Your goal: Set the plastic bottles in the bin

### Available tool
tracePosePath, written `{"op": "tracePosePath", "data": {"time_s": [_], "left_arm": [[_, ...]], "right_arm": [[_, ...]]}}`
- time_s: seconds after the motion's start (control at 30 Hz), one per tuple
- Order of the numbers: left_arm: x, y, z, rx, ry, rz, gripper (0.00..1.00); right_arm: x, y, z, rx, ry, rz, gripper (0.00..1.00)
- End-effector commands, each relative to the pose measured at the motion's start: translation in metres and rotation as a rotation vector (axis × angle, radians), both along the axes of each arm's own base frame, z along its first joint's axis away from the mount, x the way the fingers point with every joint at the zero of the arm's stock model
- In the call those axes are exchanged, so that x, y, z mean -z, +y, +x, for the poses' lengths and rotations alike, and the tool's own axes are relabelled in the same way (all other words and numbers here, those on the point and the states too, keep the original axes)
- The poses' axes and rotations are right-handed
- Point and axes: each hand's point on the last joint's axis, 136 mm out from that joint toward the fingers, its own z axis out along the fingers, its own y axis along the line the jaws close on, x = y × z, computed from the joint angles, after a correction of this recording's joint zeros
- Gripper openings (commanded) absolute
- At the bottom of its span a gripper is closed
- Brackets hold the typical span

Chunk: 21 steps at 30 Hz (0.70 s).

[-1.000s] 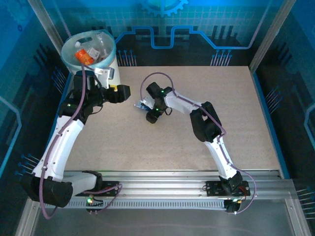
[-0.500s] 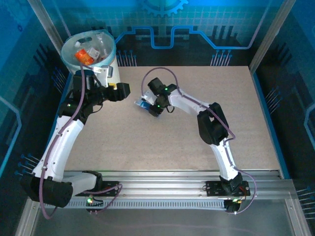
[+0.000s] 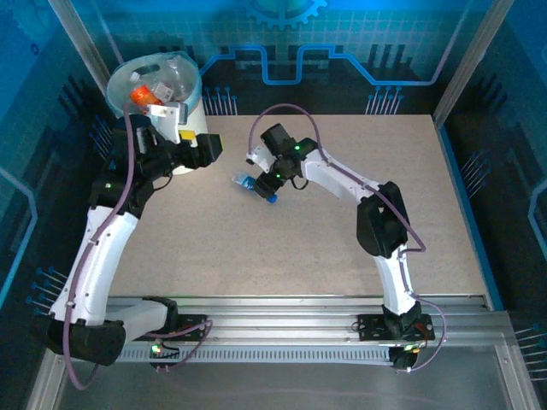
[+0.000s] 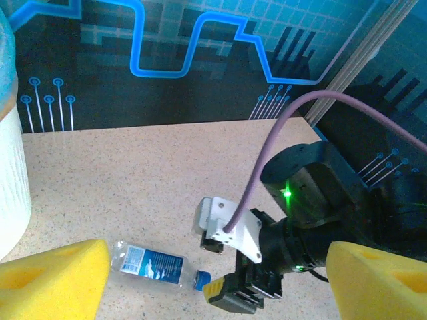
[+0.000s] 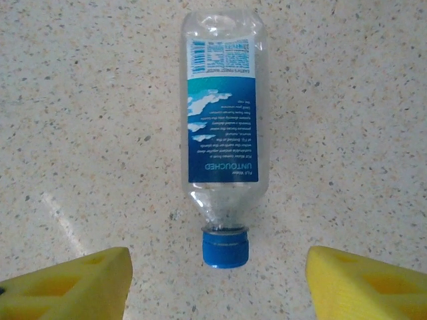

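The robot will lower its right gripper to the bottle's blue cap before closing around the cap.
One clear plastic bottle point(image 3: 245, 182) with a blue label and blue cap lies on its side on the table. My right gripper point(image 3: 272, 184) hovers at its cap end. In the right wrist view the bottle point(image 5: 223, 127) points its cap point(image 5: 225, 248) at the gap of my open right gripper point(image 5: 217, 287), untouched. My left gripper point(image 3: 214, 147) is open beside the bin point(image 3: 192, 102) and holds nothing. From the left wrist, the same bottle point(image 4: 150, 265) lies just ahead of my open left gripper point(image 4: 213, 293). The cream bin holds an orange bottle point(image 3: 141, 96) and clear bottles point(image 3: 175, 81).
The right arm's black wrist point(image 4: 300, 220) and its purple cable point(image 4: 280, 140) stand close in front of the left gripper. The bin's white wall point(image 4: 10, 180) rises at the left. Speckled tabletop point(image 3: 342, 239) stretches to the right and near side, with blue walls around.
My right gripper has risen straight up, above the bottle. The bottle still lies on the table. My left arm has edged toward the bin.
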Motion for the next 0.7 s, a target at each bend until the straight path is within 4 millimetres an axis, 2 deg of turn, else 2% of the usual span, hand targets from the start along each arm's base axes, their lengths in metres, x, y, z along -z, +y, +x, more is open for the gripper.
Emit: {"op": "tracePosePath", "data": {"time_s": [0.0,0.2,0.43,0.53,0.67], "left_arm": [[-0.024,0.003,-0.01,-0.007,-0.078,0.024,0.86],[-0.024,0.005,-0.019,-0.007,-0.073,0.041,0.86],[-0.022,0.007,-0.025,-0.012,-0.058,0.038,0.86],[-0.024,0.007,-0.027,-0.012,-0.062,0.031,0.86],[-0.028,0.007,-0.029,-0.015,-0.076,0.01,0.86]], "right_arm": [[0.038,-0.004,-0.001,0.038,0.083,-0.061,0.71],[0.079,-0.009,0.005,0.093,0.129,-0.105,0.7],[0.09,-0.008,0.0,0.089,0.166,-0.086,0.37],[0.084,-0.007,-0.005,0.073,0.172,-0.069,0.22],[0.058,-0.007,-0.011,0.068,0.143,-0.028,0.11]]}}
